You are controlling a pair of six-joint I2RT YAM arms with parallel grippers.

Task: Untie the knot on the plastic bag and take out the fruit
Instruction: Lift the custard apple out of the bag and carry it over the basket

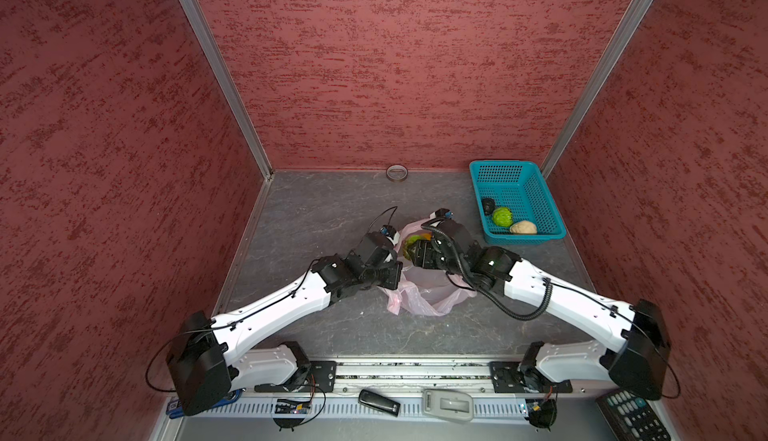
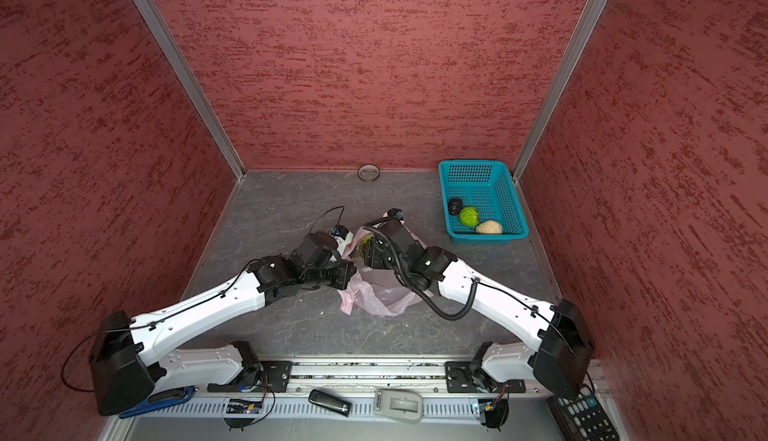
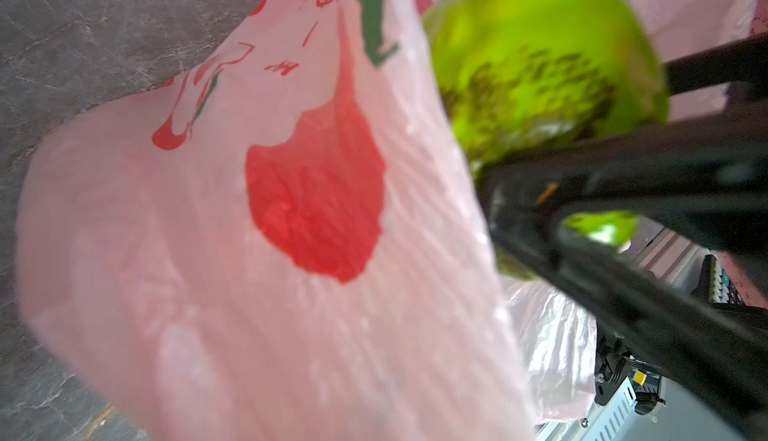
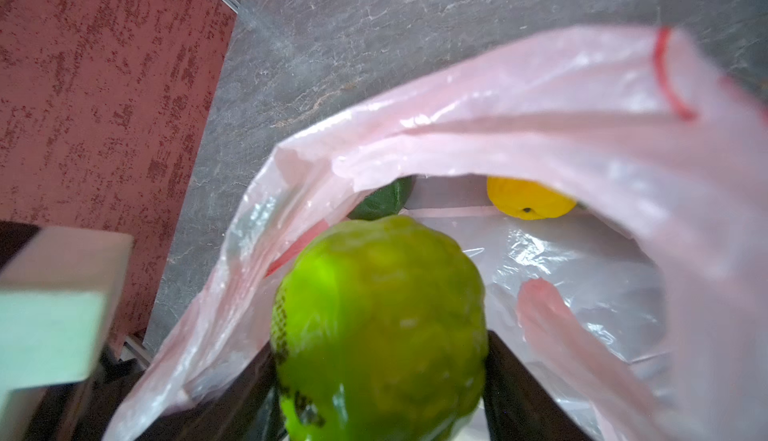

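The robot should next raise its right gripper from the bag (image 1: 419,297), move it over the basket's bare bottom beyond the beige fruit (image 1: 520,206), lower it and release, since that spot lies outward of it.
The pale pink plastic bag (image 1: 419,297) (image 2: 374,297) lies mid-table with its mouth open; the knot is out of view. My left gripper (image 1: 398,252) is shut on the bag's edge and holds the printed plastic (image 3: 291,252) up; its jaws are hidden behind it. My right gripper (image 4: 380,376) is at the bag's mouth, shut on a bright green bumpy fruit (image 4: 380,326) (image 3: 540,65) (image 1: 411,243), with a black finger (image 4: 523,393) on each side. Deeper inside the bag lie a yellow fruit (image 4: 528,200) and a dark green one (image 4: 384,202).
A teal basket (image 1: 525,238) (image 2: 486,237) at the back right holds a blackish fruit (image 1: 487,205), a green one (image 1: 502,217) and a beige one (image 1: 523,227). A tape roll (image 1: 397,173) lies by the back wall. Red walls enclose the table.
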